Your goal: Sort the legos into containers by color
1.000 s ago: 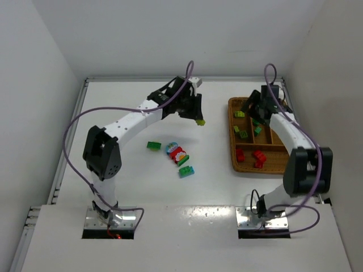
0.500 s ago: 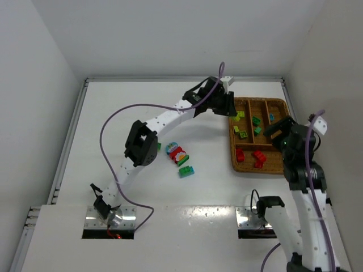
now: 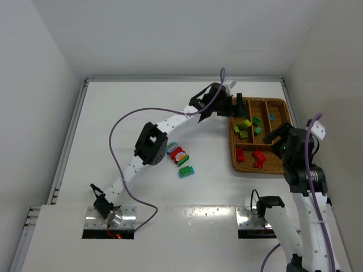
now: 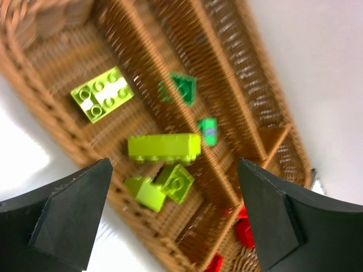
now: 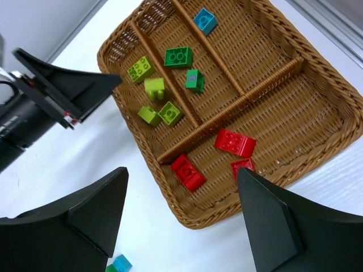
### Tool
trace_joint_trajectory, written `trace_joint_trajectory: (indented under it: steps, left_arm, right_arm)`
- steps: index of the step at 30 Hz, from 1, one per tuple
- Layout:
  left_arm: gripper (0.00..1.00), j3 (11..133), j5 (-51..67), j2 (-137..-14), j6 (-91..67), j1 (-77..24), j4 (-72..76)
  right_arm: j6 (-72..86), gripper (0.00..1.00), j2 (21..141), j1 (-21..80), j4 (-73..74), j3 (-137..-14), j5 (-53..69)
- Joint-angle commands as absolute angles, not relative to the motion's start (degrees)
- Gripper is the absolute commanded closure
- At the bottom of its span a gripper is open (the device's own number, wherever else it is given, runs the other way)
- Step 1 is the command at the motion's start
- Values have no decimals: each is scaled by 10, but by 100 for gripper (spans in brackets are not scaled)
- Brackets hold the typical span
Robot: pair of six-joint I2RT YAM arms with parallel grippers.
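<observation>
I'll move my right gripper off the tray [image 3: 233, 165] next, down beside the loose cluster of bricks onto the dark green brick to its left in the top view.
My left gripper [image 3: 235, 109] [image 4: 174, 170] hangs open over the far left compartment of the wicker tray [image 3: 233, 165] [image 4: 48, 99]. A long lime brick [image 4: 163, 147] [image 3: 245, 123] lies free below it among other lime bricks [image 4: 102, 94]. The middle compartment holds dark green bricks [image 5: 178, 56], the right one a teal brick [image 5: 204, 20], and the near section red bricks [image 5: 235, 141]. My right gripper [image 3: 276, 137] [image 5: 181, 175] stands open and empty above the tray's near corner. Loose legos [image 3: 177, 153] lie on the table.
A teal and green brick [image 3: 186, 170] sits near the loose cluster. The left arm's elbow [image 3: 151, 151] stretches across the middle of the table. White walls close in the table on three sides.
The left arm carried the lime brick from mid-table to the tray, then opened and let it go into the left compartment. The right arm drew back from the tray.
</observation>
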State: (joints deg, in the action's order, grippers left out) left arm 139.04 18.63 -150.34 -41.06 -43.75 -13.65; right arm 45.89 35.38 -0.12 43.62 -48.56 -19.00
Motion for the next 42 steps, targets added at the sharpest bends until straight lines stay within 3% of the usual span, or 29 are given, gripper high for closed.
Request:
trace_joint_trajectory:
  steps: [1,7,12,14,15,17,18,22,27,29,31,38,42]
  left_arm:
    - [0,1416,192,-1472,-411,-441,-104]
    - [0,1344,185,-1335,-362,-414,-170]
    - [0,1162,77,-1158,-305,-364,-264]
    - [0,1079,18,-1101,-299,-338,-312]
    - [0,1051,-35,-1054,-299,-327,-328]
    - [0,988,-70,-1007,-299,-287,-354]
    - [0,916,-94,-980,-308,-270,-363]
    - [0,745,-110,-809,-330,-175,-363]
    - [0,620,-116,-694,-362,-78,-363]
    - [0,598,-93,-672,-362,-45,-363]
    - [0,584,-56,-667,-352,-11,-363]
    - [0,578,35,-666,-323,146,-383]
    - [0,573,46,-666,-323,158,-383]
  right_arm:
    - [454,22,359,-1,423,-504,-188]
    - [397,22,396,-1,381,-504,-102]
    - [349,26,488,25,332,-484,62]
    - [341,26,558,140,309,-484,42]
    - [341,26,594,262,328,-509,-47]
    - [341,24,670,374,354,-546,-140]
    - [341,23,749,414,363,-588,-187]
    - [317,23,874,505,328,-657,-147]
    - [266,23,1004,518,290,-772,-84]
    - [166,23,1087,537,314,-852,-39]
    - [91,23,1145,559,344,-947,-67]
    - [24,23,1277,542,337,-1078,-77]
    - [10,23,1340,530,345,-1135,-62]
